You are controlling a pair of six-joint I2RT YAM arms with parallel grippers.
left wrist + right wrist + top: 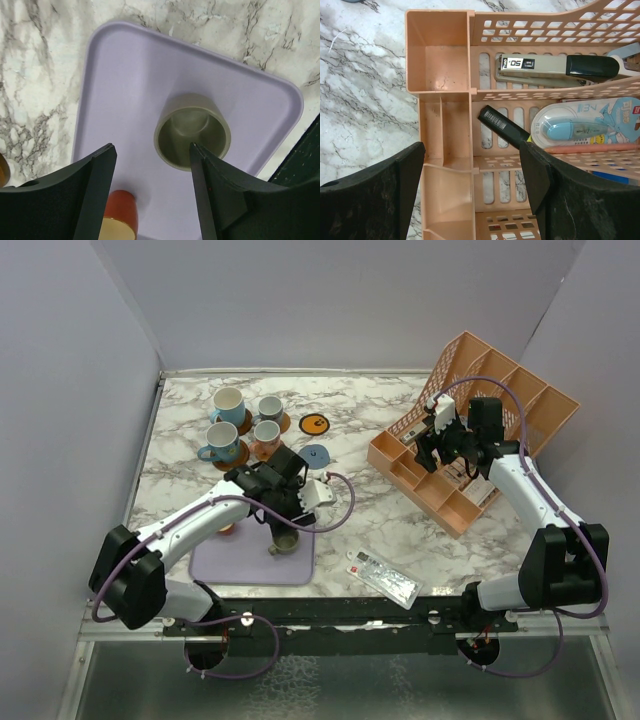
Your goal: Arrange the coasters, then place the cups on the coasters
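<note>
The upright olive cup's opening faces up empty, so the left gripper next needs to lower its open fingers astride the olive cup's far rim (pixel 283 532) (pixel 157 142) below it.
Four cups stand on coasters at the back left: two light blue cups (pixel 228 405) (pixel 222 443), a grey-white one (pixel 270 408) and a pale one (pixel 266 433). An orange coaster with a black mark (pixel 315 423) and a grey-blue coaster (pixel 315 454) lie bare beside them. An olive-green cup (pixel 285 542) (pixel 192 131) stands upright on the lavender tray (pixel 225 565) (pixel 125 90). An orange cup (pixel 119 220) stands upright on the tray too. My left gripper (pixel 284 528) (pixel 151 147) hovers open just above the olive cup, holding nothing. My right gripper (pixel 432 435) (pixel 471 147) is open over the organiser.
The orange slotted organiser (pixel 470 430) (pixel 440 55) at the right holds a stapler (pixel 555 67), a black marker (pixel 502 126) and a correction tape pack (pixel 575 130). A flat clear packet (pixel 383 577) lies near the front edge. Walls close in on the left, back and right.
</note>
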